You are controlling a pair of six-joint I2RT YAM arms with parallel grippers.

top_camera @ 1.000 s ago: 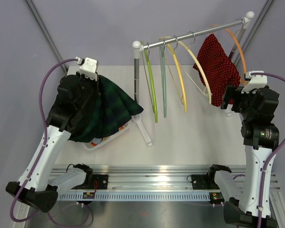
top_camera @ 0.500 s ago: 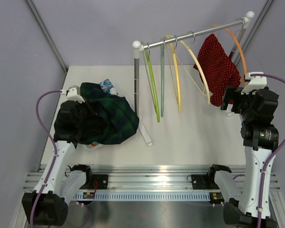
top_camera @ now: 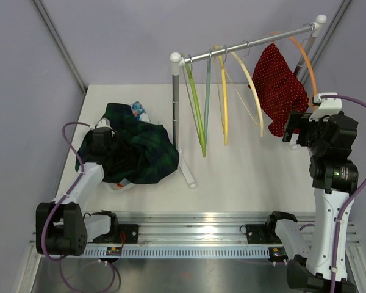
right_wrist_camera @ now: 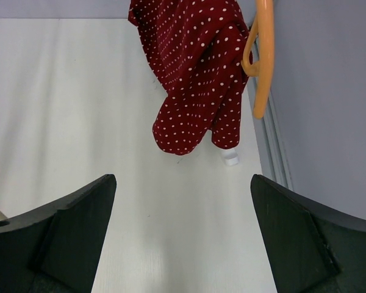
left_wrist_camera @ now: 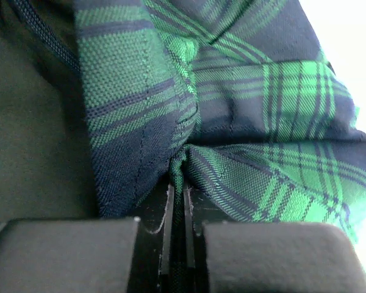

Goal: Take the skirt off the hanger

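The orange hanger's near arm (top_camera: 310, 61) (right_wrist_camera: 265, 24) lies outward and above my right gripper. Next I will raise my right gripper outward to it and close there, clear of the red cloth.
A dark green plaid skirt (top_camera: 140, 152) lies heaped over a white basket of clothes at the left, off any hanger. My left gripper (top_camera: 113, 152) is low against the heap and shut on a fold of the plaid cloth (left_wrist_camera: 232, 122); the fold runs between its closed fingers (left_wrist_camera: 178, 189). A red polka-dot skirt (top_camera: 282, 88) hangs on an orange hanger (top_camera: 306, 64) at the right end of the rail. My right gripper (top_camera: 291, 128) is open and empty just in front of it. In the right wrist view the red skirt (right_wrist_camera: 195, 73) and orange hanger (right_wrist_camera: 262, 61) are ahead of the gripper (right_wrist_camera: 183, 183).
The rail (top_camera: 250, 46) stands on a grey post (top_camera: 175, 104) with a white foot (top_camera: 188, 174). Bare green (top_camera: 195, 116), teal (top_camera: 207, 104), yellow (top_camera: 224, 104) and cream (top_camera: 250, 91) hangers hang on it. A blue-and-white cloth (top_camera: 138, 110) pokes out behind the plaid heap.
My left arm has come down, bringing the plaid skirt from held up in the air onto the basket. The bare hangers have swung. The right arm has not moved.
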